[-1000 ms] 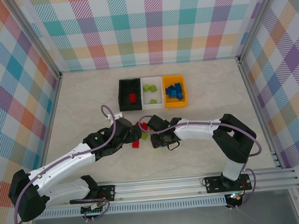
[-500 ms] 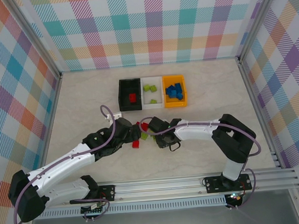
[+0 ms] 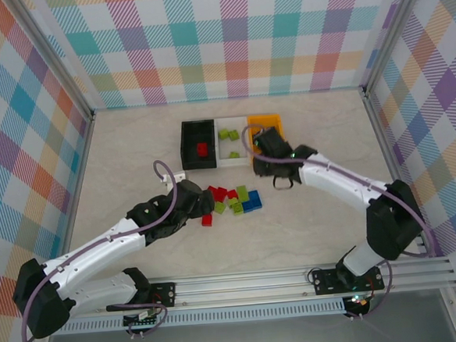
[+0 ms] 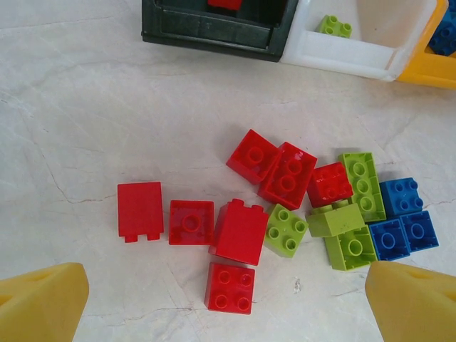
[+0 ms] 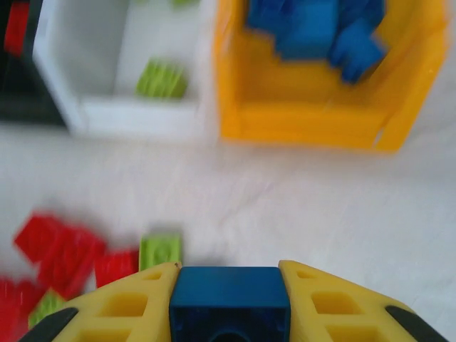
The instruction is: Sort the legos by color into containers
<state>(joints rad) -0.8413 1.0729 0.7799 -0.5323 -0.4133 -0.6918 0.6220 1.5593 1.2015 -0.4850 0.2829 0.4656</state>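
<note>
Blue bricks already lie in the middle and near part of the orange-yellow bin, so my right gripper will next move outward past the near rim of the orange-yellow bin (image 5: pixel 306 121), over its far part, and let go of the blue brick.
Loose legos lie in a pile (image 3: pixel 231 200) mid-table: red bricks (image 4: pixel 237 230), lime green ones (image 4: pixel 287 229) and blue ones (image 4: pixel 403 232). My left gripper (image 4: pixel 228 308) hangs open well above the pile's left side, its yellow fingertips (image 4: pixel 39 303) wide apart with nothing between them (image 4: pixel 230 288). My right gripper (image 5: pixel 229 306) is shut on a blue brick (image 5: pixel 229 298), raised in front of the orange-yellow bin (image 5: pixel 306 121), which holds blue bricks (image 5: pixel 313 28). The white bin (image 5: pixel 121 114) holds green bricks (image 5: pixel 162 78). The black bin (image 3: pixel 197 144) holds a red brick.
The three bins stand side by side at the table's back middle: black, white (image 3: pixel 230 143), orange-yellow (image 3: pixel 267 121). The right forearm (image 3: pixel 330 175) stretches over the table right of the pile. Plaid walls close off the left, back and right.
My right gripper shut on a blue brick at the pile, then lifted and carried it back toward the orange-yellow bin. The left arm has stayed still and open.
</note>
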